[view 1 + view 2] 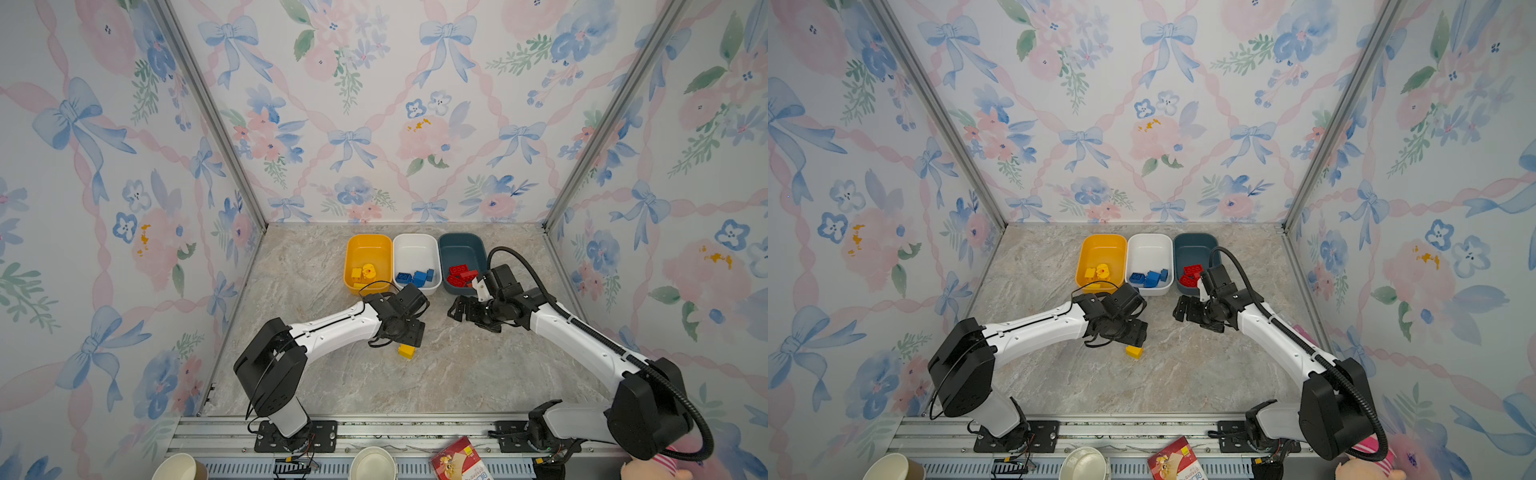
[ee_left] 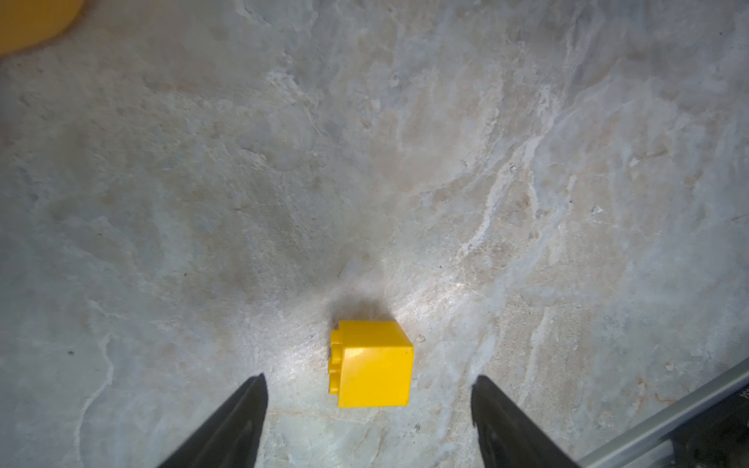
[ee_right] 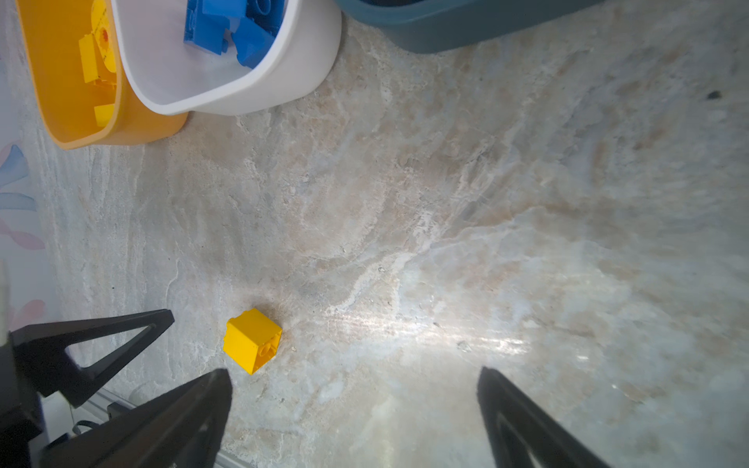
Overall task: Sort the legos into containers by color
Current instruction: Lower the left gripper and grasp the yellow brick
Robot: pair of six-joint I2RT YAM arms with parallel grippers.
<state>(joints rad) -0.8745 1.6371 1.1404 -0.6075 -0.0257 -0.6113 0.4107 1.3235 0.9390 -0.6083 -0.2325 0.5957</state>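
My left gripper should move down next and close on the studded side and the opposite side of the yellow lego (image 2: 373, 366), which is below, lined up between the gripper's open fingers.
One yellow lego (image 1: 406, 351) (image 1: 1134, 352) lies on its side on the marble table. My left gripper (image 2: 371, 381) (image 1: 409, 338) hangs right over it, open, and the brick (image 2: 373, 364) sits just ahead of the fingertips, touching neither. Three containers stand in a row at the back. The yellow-orange tub (image 1: 368, 249) holds yellow legos (image 1: 363, 274). The white tub (image 1: 415, 249) holds blue legos (image 1: 415, 277). The teal tub (image 1: 461, 249) holds red legos (image 1: 459, 274). My right gripper (image 3: 354, 372) (image 1: 457, 309) is open and empty in front of the teal tub, with the yellow lego (image 3: 252, 339) off to its side.
Two paper cups (image 1: 178, 467) (image 1: 372, 463), a red packet (image 1: 457, 461) and a soft toy (image 1: 656, 469) sit beyond the front metal rail (image 1: 395, 428). Flowered walls close in the table on three sides. The two wrists are close together mid-table.
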